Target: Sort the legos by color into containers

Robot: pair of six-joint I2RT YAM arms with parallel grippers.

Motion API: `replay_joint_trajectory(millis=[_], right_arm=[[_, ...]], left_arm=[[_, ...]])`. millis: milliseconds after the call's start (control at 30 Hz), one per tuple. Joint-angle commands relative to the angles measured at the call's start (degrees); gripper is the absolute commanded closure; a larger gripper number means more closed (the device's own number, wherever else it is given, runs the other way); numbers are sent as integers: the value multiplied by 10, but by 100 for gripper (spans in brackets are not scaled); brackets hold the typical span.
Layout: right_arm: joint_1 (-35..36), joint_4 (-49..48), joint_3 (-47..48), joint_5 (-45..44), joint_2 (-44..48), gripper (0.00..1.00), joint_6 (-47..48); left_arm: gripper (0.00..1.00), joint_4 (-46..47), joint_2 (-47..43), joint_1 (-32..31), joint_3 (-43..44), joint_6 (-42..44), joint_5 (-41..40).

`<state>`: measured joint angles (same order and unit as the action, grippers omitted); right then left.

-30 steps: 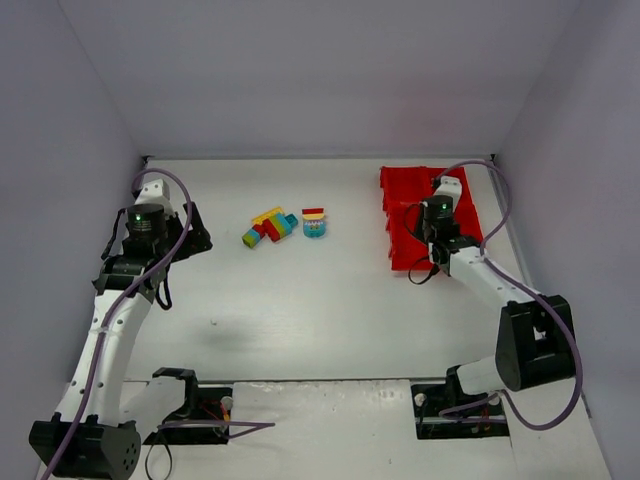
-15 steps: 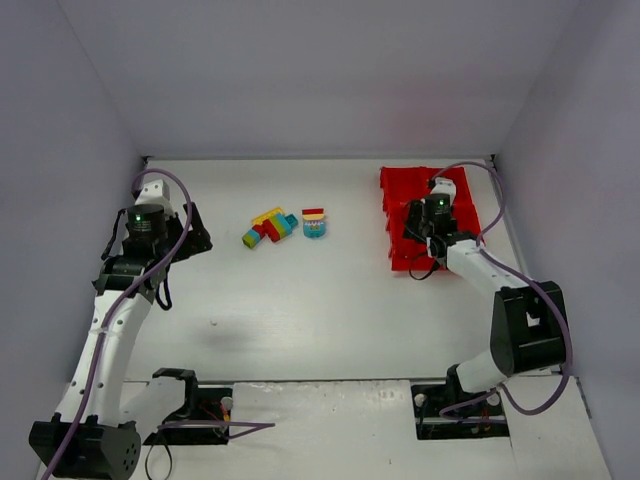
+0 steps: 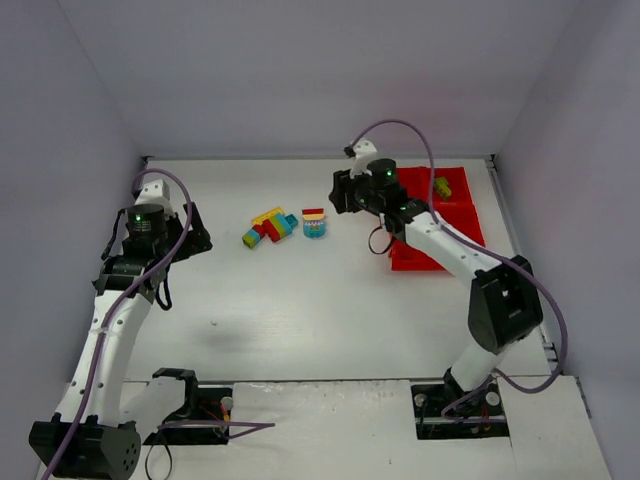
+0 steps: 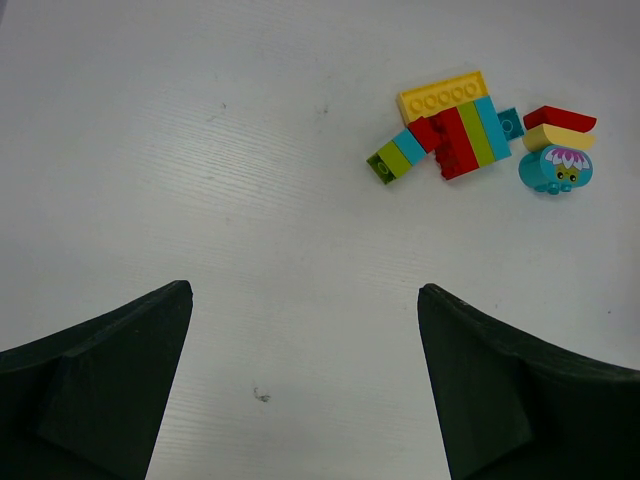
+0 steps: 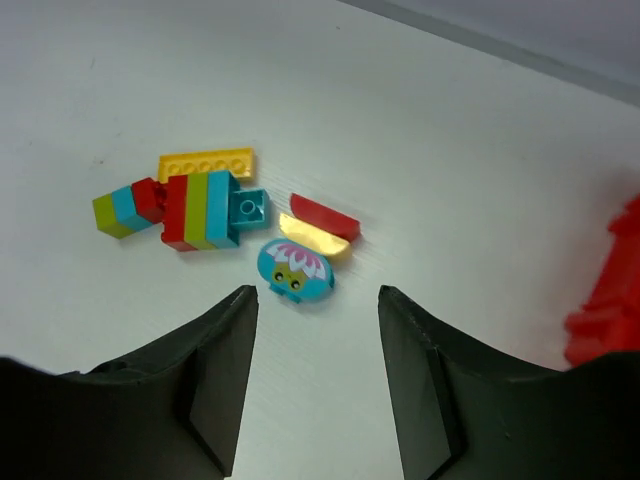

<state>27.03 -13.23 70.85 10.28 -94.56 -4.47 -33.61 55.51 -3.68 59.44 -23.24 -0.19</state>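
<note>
My right gripper should next go down and to the left in the top view onto the small teal block jutting from the cluster [image 3: 292, 220] [image 5: 250, 209], as it lies below my gripper on that side.
The legos [image 3: 270, 227] lie in a small cluster at the table's middle back: a yellow plate [image 4: 443, 95], a red, green and teal block [image 4: 465, 138] and a green-teal piece [image 4: 395, 158]. Just right of them lie a teal rounded brick with a flower face [image 5: 294, 270], a yellow curved piece [image 5: 310, 238] and a red curved piece [image 5: 323, 215]. The red tray [image 3: 455, 215] stands at the back right with a green brick [image 3: 441, 186] in a far bin. My right gripper [image 5: 315, 300] is open and empty, hovering right of the teal rounded brick [image 3: 314, 227]. My left gripper [image 4: 305, 300] is open and empty, well left of the cluster.
White walls close the table on the left, back and right. The tray's red edge [image 5: 610, 300] shows at the right of the right wrist view. A purple cable [image 3: 400, 130] arcs above the right arm.
My right arm has swung left from over the red tray to beside the brick cluster. A green brick now shows in the tray. The left arm has not moved.
</note>
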Motion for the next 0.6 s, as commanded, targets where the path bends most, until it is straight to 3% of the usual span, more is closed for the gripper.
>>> replay_joint_trajectory(millis=[0, 300, 567], right_arm=[[10, -29, 67, 71, -72, 52, 59], [43, -4, 245, 129, -236, 52, 102], [54, 10, 329, 130, -347, 51, 138]], left_arm=[[12, 23, -2, 3, 10, -7, 2], [12, 23, 0, 3, 10, -7, 0], [12, 24, 2, 3, 10, -7, 2]])
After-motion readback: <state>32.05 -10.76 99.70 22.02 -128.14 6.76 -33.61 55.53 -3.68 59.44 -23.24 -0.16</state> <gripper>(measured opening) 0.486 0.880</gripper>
